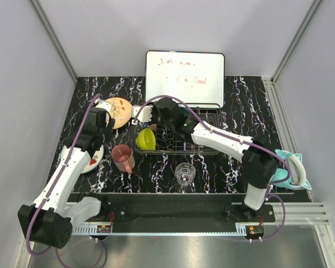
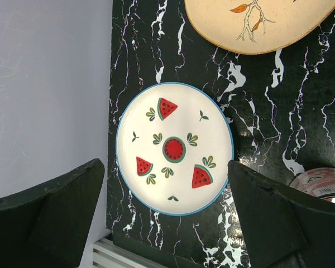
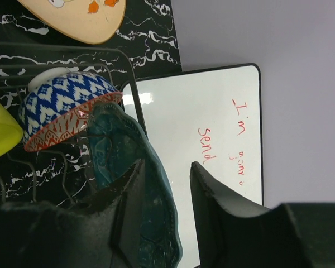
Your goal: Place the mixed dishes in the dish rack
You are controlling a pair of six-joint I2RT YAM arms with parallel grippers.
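The bare tabletop beside the peach plate's wall-side rim (image 2: pixel 187 12) has room for a finger, so the robot's left gripper next needs to reach outward past the white plate and down over that rim of the peach plate.
The white plate with red slices (image 2: pixel 174 148) lies flat at the table's left edge, directly below my open, empty left gripper (image 2: pixel 164 167), which hovers above it (image 1: pixel 100 120). The peach plate (image 1: pixel 118 110) lies just beyond. In the dish rack (image 1: pixel 204 146) the lime-green bowl (image 1: pixel 146 138), the blue-and-white patterned bowl (image 3: pixel 67 109) on its side, and the teal plate (image 3: pixel 114 148) on edge are loaded. My right gripper (image 3: pixel 166 164) straddles the teal plate's rim, with one finger against it and the other clear of it. The pink mug (image 1: pixel 123 157) and clear glass (image 1: pixel 185 173) stand in front of the rack.
A whiteboard (image 1: pixel 184 77) with red handwriting leans on the back wall behind the rack. A pair of light-teal headphones (image 1: pixel 290 170) sits at the table's right edge beside the right arm. Grey walls close in the left, back and right sides.
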